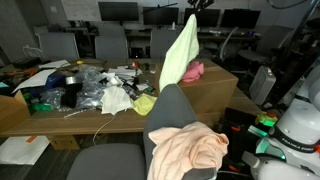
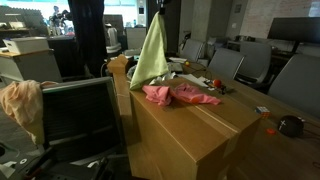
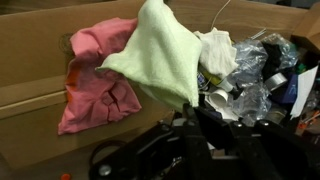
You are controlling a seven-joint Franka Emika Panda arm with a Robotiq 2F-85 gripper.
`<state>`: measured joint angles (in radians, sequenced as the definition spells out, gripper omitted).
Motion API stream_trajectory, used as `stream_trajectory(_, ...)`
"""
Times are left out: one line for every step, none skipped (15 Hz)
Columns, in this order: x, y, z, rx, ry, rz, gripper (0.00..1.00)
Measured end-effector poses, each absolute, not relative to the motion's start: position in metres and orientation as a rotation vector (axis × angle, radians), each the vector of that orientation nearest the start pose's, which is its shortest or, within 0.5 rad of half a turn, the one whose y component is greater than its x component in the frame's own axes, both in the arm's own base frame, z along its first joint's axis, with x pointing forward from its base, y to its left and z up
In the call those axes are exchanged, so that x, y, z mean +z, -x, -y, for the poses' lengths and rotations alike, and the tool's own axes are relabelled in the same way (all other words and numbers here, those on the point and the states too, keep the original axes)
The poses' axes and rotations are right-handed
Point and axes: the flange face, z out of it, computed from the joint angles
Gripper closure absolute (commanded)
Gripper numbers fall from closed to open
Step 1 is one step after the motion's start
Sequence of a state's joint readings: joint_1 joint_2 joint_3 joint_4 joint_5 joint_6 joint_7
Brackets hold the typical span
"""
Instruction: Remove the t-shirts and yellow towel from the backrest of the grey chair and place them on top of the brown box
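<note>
The yellow towel drops next, as my gripper stays high, turns and shifts over the pink t-shirt to let it fall.
My gripper is shut on the yellow towel, which hangs from it above the brown box. In the wrist view the towel drapes from the jaws over the box. A pink t-shirt lies crumpled on the box top; it also shows in an exterior view and the wrist view. A peach t-shirt hangs over the backrest of the grey chair, seen again in an exterior view.
A wooden table next to the box carries plastic bags, cups and other clutter. Office chairs and monitors stand behind. A person in dark clothes stands at the far end.
</note>
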<state>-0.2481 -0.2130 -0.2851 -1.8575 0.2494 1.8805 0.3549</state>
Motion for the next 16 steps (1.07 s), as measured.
stream_trajectory(0.629, -0.440, 0.270, -0.365, 2.489, -1.312, 0.98)
stream_trajectory(0.629, -0.434, 0.281, -0.370, 2.449, -1.341, 0.98)
stream_trajectory(0.629, -0.428, 0.291, -0.375, 2.414, -1.366, 0.98)
stream_trajectory(0.629, -0.422, 0.300, -0.380, 2.381, -1.391, 0.98)
stream_trajectory(0.629, -0.417, 0.308, -0.385, 2.352, -1.415, 0.98)
stream_trajectory(0.630, -0.412, 0.314, -0.389, 2.330, -1.439, 0.98)
stream_trajectory(0.630, -0.410, 0.318, -0.397, 2.314, -1.462, 0.98)
stream_trajectory(0.632, -0.408, 0.321, -0.406, 2.299, -1.484, 0.98)
stream_trajectory(0.633, -0.408, 0.322, -0.417, 2.284, -1.503, 0.98)
stream_trajectory(0.634, -0.409, 0.322, -0.430, 2.272, -1.522, 0.99)
stream_trajectory(0.636, -0.411, 0.321, -0.446, 2.263, -1.540, 0.69)
stream_trajectory(0.638, -0.414, 0.320, -0.462, 2.261, -1.558, 0.68)
stream_trajectory(0.639, -0.418, 0.316, -0.475, 2.265, -1.576, 0.61)
stream_trajectory(0.640, -0.422, 0.312, -0.485, 2.282, -1.594, 0.55)
stream_trajectory(0.641, -0.426, 0.307, -0.491, 2.304, -1.610, 0.47)
stream_trajectory(0.641, -0.430, 0.301, -0.492, 2.329, -1.625, 0.38)
